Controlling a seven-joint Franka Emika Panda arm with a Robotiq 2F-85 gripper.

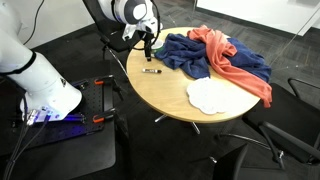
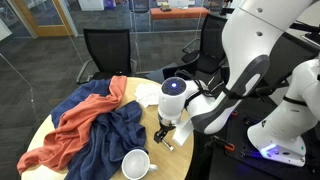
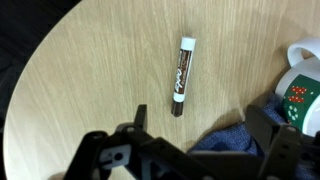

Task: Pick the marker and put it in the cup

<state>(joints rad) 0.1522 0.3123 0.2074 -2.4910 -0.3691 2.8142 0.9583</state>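
Observation:
I will lower my gripper next until my fingers are on both sides of its near end, because the marker is just ahead of my fingers and lined up between them.
A brown marker with a white cap end lies flat on the round wooden table. It also shows in an exterior view. A white cup stands upright near the table edge beside the blue cloth. In the wrist view its rim is at the right edge. My gripper is open and empty, hovering over the table. The marker lies just ahead of the fingertips, untouched. The gripper shows in both exterior views.
A blue cloth and an orange cloth are heaped on the table's far half. A white cloth lies near the edge. Blue fabric reaches under my right finger. Office chairs surround the table.

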